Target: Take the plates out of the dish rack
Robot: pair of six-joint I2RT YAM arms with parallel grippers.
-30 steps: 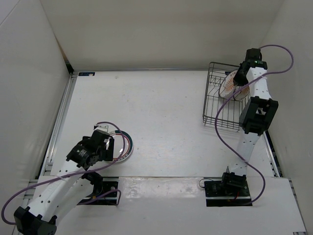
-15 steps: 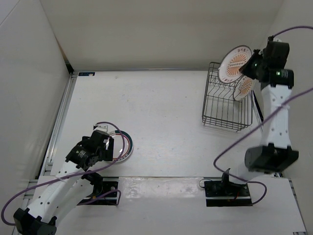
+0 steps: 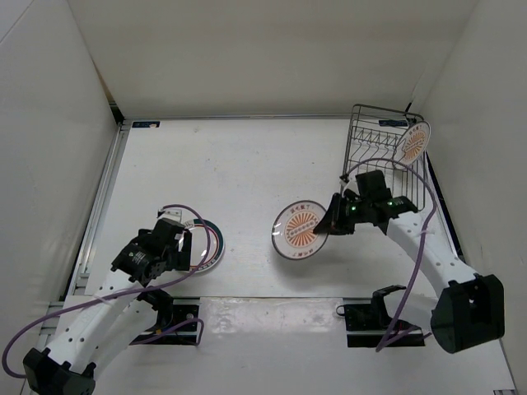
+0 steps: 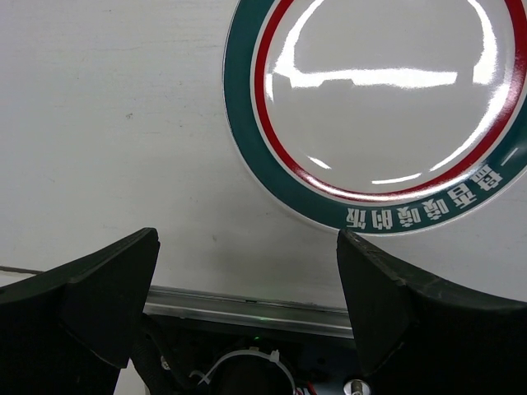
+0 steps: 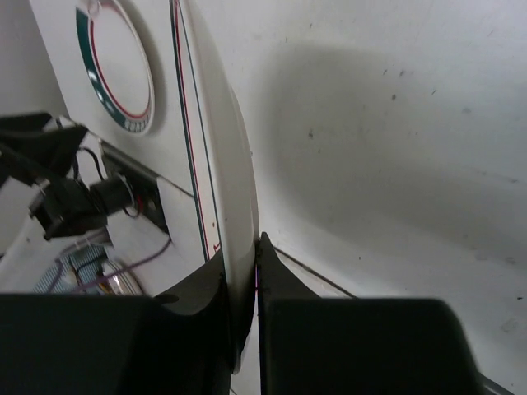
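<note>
I will move my right gripper down, back and toward the white plate next. I will put the orange sunburst plate on the table beside it, because that spot is bare.
An orange sunburst plate hangs over the middle of the table, pinched at its rim by my right gripper. The right wrist view shows that plate edge-on between the shut fingers. A second sunburst plate stands upright at the right end of the dark wire dish rack at the back right. The white plate with green and pink rings lies flat at the front left. My left gripper hovers open just left of it, and the white plate fills the top of its wrist view.
White walls close in the table on the left, back and right. A metal rail runs along the left edge. Purple cables loop off both arms. The arm bases sit at the near edge.
My right arm has lifted one sunburst plate out of the rack and swung it down and left to the middle of the table. The left arm and white plate have not moved.
</note>
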